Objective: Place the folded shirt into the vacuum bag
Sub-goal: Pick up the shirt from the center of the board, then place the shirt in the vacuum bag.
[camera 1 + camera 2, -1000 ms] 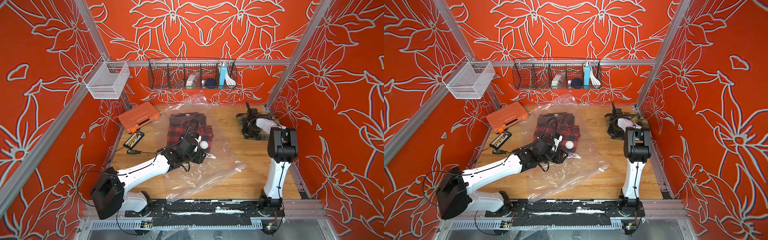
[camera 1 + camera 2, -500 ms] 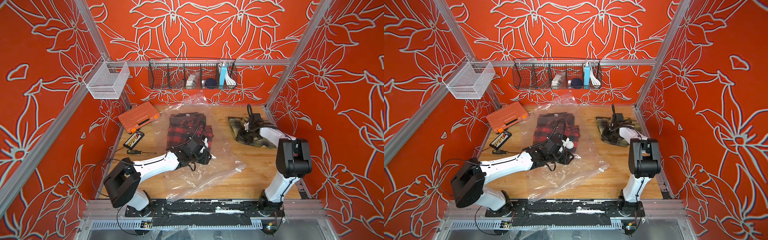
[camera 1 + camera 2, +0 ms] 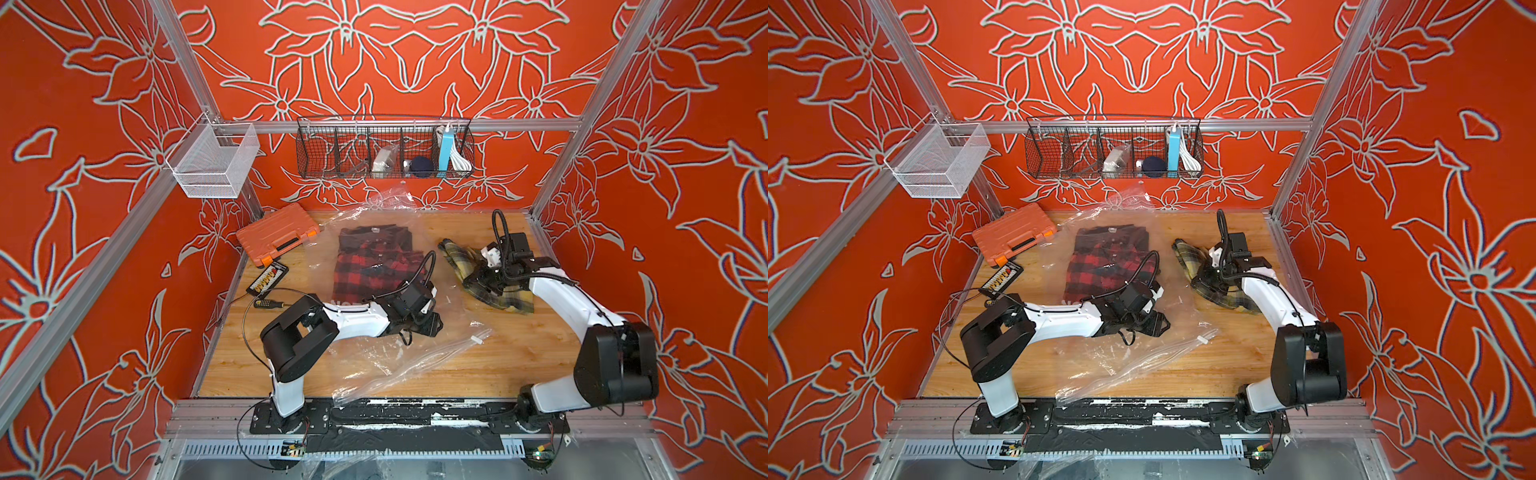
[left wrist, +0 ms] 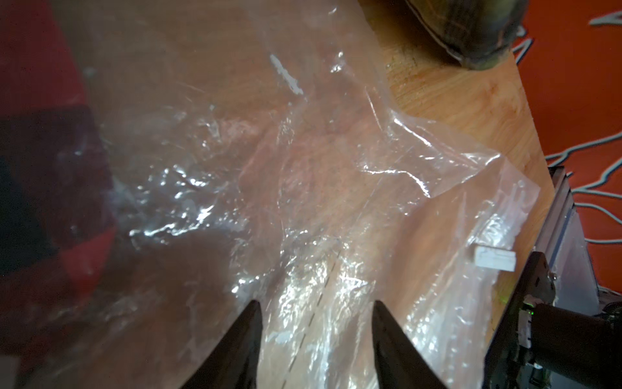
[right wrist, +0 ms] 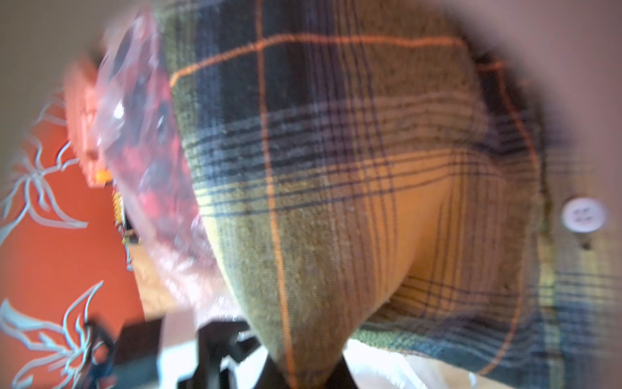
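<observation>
My right gripper needs to move back and toward the bag's side edge [image 3: 455, 302] next, lower the fold there and let it go, because the shirt lies bunched beside the vacuum bag.
The folded shirt [image 3: 511, 297] [image 3: 1187, 257], green and yellow plaid, lies at the right of the wooden table. My right gripper [image 3: 478, 280] [image 3: 1208, 282] [image 5: 309, 370] is shut on a pinched-up fold of the shirt's cloth [image 5: 336, 168]. The vacuum bag [image 3: 453, 291] [image 3: 1183, 291] [image 4: 303, 168] is spread crinkled across the table's middle, its white slider clip [image 3: 478, 340] [image 4: 494, 259] near the front. My left gripper [image 3: 430, 324] [image 3: 1156, 326] [image 4: 316, 303] hovers low over the plastic, open, with nothing between its fingers.
A red and black plaid shirt [image 3: 370, 266] [image 4: 40, 168] shows through the bag's plastic. At the back left sit an orange tool case [image 3: 276, 235], a bit set [image 3: 268, 279] and a screwdriver [image 3: 266, 303]. A black wire basket [image 3: 384, 147] and a white one [image 3: 212, 162] hang on the walls.
My right gripper has risen with the fold of cloth, and the green plaid shirt has shifted left. My left gripper has slid right and forward over the bag.
</observation>
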